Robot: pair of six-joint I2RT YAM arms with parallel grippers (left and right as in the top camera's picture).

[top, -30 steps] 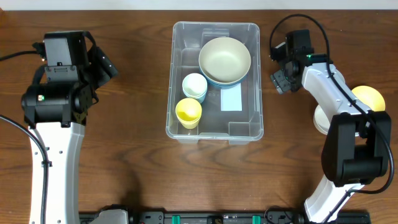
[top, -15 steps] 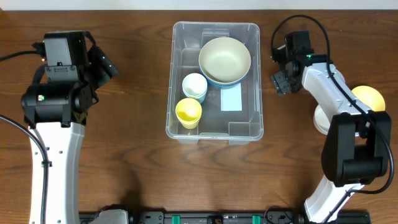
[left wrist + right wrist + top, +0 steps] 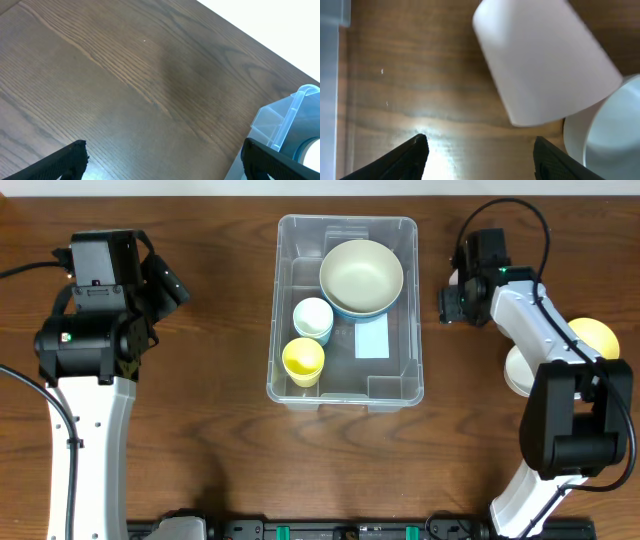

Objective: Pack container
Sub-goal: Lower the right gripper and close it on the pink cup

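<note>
My right gripper will next turn and move gently onto the white cup's rim edge nearest the bin (image 3: 514,120), because the white cup's opening is slanted in front of my open fingers.
The container (image 3: 281,290), a large clear plastic bin with a white label (image 3: 372,338) on its base, stands mid-table. In it are a big cream bowl (image 3: 362,275), a small white cup (image 3: 313,317) and a yellow cup (image 3: 303,359). My right gripper (image 3: 453,304) is open and empty just right of the bin. In the right wrist view its fingers (image 3: 482,155) straddle bare wood below a white cup (image 3: 545,65) lying on its side. My left gripper (image 3: 172,285) is open and empty, left of the bin; the left wrist view (image 3: 162,162) shows the bin's corner (image 3: 292,115).
A yellow bowl (image 3: 592,335) and a white bowl (image 3: 518,370) sit at the right, partly under my right arm. The white bowl's rim (image 3: 607,135) shows next to the white cup in the right wrist view. The bin's edge (image 3: 329,60) is at that view's left.
My right gripper has shifted a little to the right and turned, away from the bin. The left arm and the things in the bin have not moved.
</note>
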